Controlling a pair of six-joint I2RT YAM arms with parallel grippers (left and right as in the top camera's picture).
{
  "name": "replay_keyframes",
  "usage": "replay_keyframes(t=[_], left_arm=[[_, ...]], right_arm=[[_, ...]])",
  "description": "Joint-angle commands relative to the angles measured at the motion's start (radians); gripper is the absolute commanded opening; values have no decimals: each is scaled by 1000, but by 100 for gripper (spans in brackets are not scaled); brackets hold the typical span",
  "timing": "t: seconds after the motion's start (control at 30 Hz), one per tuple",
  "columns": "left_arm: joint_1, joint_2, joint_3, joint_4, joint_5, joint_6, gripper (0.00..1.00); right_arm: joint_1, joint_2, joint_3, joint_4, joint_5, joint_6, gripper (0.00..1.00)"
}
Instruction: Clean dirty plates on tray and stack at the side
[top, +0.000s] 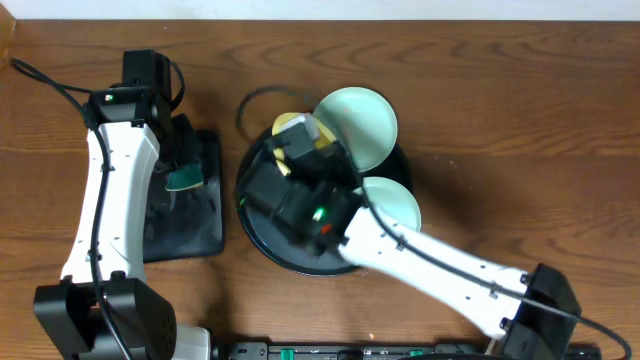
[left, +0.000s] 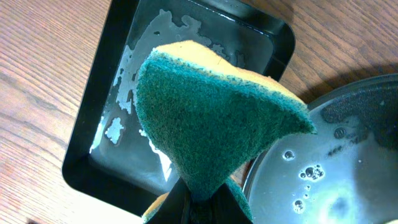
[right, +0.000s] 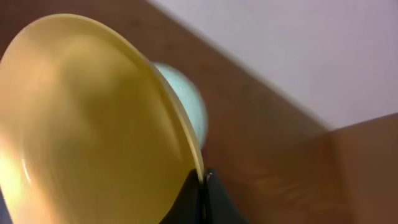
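Observation:
I should next move my right gripper past the turquoise plates and down to release: bare table lies to the right of those plates in the overhead view, while the black tray is still below the gripper.
My right gripper (top: 292, 152) is over the round black tray (top: 256, 236), shut on the rim of the pale yellow plate (top: 308, 129). In the right wrist view, the fingers (right: 203, 182) pinch the yellow plate's edge (right: 87, 118) and hold it tilted on edge. One turquoise plate (top: 360, 124) lies at the tray's far right rim and shows behind the yellow one (right: 188, 107). The other turquoise plate (top: 394, 200) lies at the tray's right side. My left gripper (top: 184, 166) is shut on a green and yellow sponge (left: 211, 106) above the rectangular tray.
The smaller rectangular black tray (top: 200, 235) sits left of the round tray, with a film of soapy water in it (left: 118, 130). The round tray's wet floor with bubbles shows at the right of the left wrist view (left: 348, 155). Bare wooden table surrounds both.

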Motion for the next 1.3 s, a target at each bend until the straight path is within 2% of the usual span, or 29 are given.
replay_keyframes(t=[0.0,0.3,0.57,0.8,1.0,1.27], left_arm=[[5,-9,19,-3,-9,14,7],[5,-9,19,-3,-9,14,7],[5,-9,19,-3,-9,14,7],[5,-9,19,-3,-9,14,7],[5,-9,19,-2,-9,14,8],[5,-9,19,4,-9,14,7]], right_arm=[[-92,-25,1,4,-330,75,1],[-325,-93,8,22,-815,11,1],[-575,-225,8,8,-1061,8,1],[-827,-261,8,-78,-1151,8,1],[-1019,-261,4,-152,-1139,-30,1],[-1164,-259,-94,-139,-1112,-106,1]])
